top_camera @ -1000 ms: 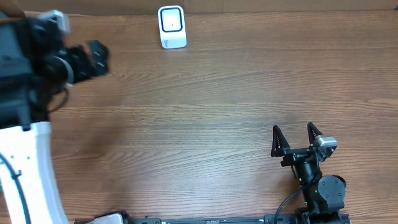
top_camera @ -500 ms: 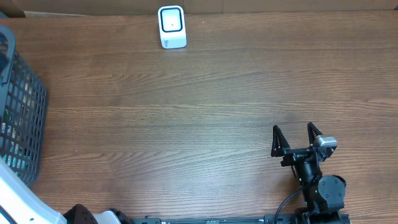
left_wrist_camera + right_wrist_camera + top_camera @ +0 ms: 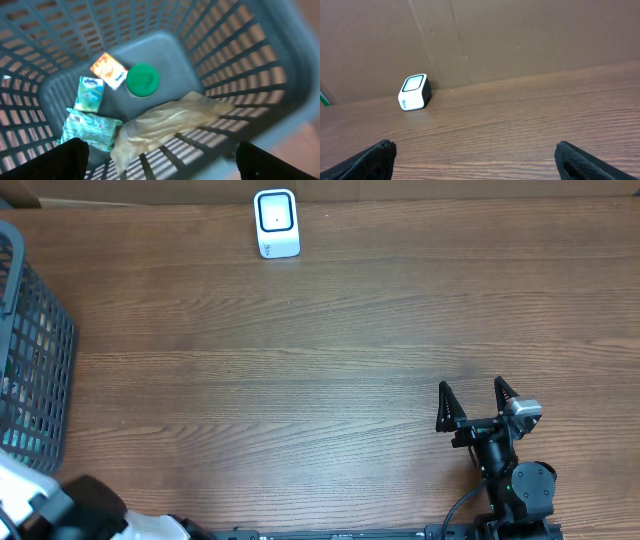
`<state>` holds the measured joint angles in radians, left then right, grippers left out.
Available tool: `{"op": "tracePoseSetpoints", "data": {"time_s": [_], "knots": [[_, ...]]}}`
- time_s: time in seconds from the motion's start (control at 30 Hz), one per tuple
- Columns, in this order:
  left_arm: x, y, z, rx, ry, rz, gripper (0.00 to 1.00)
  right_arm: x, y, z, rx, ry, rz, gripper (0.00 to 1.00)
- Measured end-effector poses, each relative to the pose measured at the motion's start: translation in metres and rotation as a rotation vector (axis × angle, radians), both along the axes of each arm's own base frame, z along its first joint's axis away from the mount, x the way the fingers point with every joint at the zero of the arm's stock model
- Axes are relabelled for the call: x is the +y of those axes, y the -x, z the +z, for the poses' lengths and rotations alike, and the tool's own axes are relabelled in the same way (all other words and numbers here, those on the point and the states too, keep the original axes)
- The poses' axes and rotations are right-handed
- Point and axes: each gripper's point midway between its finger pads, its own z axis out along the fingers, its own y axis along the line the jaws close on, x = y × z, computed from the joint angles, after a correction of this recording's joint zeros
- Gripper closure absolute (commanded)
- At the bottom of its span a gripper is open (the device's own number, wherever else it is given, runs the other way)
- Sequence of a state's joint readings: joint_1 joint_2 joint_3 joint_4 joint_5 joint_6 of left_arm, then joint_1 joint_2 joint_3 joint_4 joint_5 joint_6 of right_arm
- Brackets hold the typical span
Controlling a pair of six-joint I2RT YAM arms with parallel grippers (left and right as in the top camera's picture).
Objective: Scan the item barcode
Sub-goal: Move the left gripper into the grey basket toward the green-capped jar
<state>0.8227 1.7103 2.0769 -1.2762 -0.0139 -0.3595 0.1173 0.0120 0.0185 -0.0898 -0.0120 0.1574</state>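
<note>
The green round lid [image 3: 142, 80] is beyond my open fingers, deep in the basket, so my left gripper needs to move outward past the basket's near side and down onto it.
The white barcode scanner [image 3: 276, 222] stands at the table's far edge, and it also shows as a small scanner [image 3: 414, 92] in the right wrist view. Several items lie in the grey mesh basket [image 3: 240, 75]: an orange carton [image 3: 109, 70], a green round lid [image 3: 142, 80], a small green-white carton [image 3: 89, 93], a teal packet [image 3: 90, 131] and a crumpled beige bag [image 3: 170, 120]. My left gripper [image 3: 162, 162] hangs open above the basket's near wall, holding nothing. My right gripper [image 3: 472, 402] rests open and empty at the front right.
The basket [image 3: 30, 370] sits at the table's left edge. My left arm [image 3: 60, 510] shows in the front-left corner of the overhead view. A brown cardboard wall [image 3: 520, 35] rises behind the scanner. Bare wood lies between the scanner and my right gripper [image 3: 476, 160].
My left arm has swung from the far left down to the front-left corner, uncovering the basket in the overhead view. The right arm has not moved.
</note>
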Motion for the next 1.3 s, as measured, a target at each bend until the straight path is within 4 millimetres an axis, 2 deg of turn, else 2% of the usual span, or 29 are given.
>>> {"op": "tracePoseSetpoints", "data": {"time_s": [0.2, 0.3, 0.47, 0.57, 0.9, 1.13, 1.3], "knots": [[0.02, -0.013, -0.048, 0.117, 0.05, -0.031, 0.05, 0.0, 0.0, 0.0, 0.0, 0.0, 0.0, 0.0], [0.026, -0.017, -0.068, 0.166, 0.071, -0.059, 0.0, 0.0, 0.0, 0.0, 0.0, 0.0, 0.0, 0.0], [0.039, -0.023, -0.109, 0.259, 0.114, -0.079, 0.0, 0.0, 0.0, 0.0, 0.0, 0.0, 0.0, 0.0], [0.048, -0.024, -0.126, 0.302, 0.111, -0.083, 0.01, 0.0, 0.0, 0.0, 0.0, 0.0, 0.0, 0.0], [0.067, -0.045, -0.156, 0.334, 0.067, -0.191, 0.0, 0.0, 0.0, 0.0, 0.0, 0.0, 0.0, 0.0], [0.075, -0.05, -0.19, 0.384, 0.093, -0.227, 0.0, 0.0, 0.0, 0.0, 0.0, 0.0, 0.0, 0.0], [0.08, -0.054, -0.203, 0.395, 0.091, -0.232, 0.0, 0.0, 0.0, 0.0, 0.0, 0.0, 0.0, 0.0]]}}
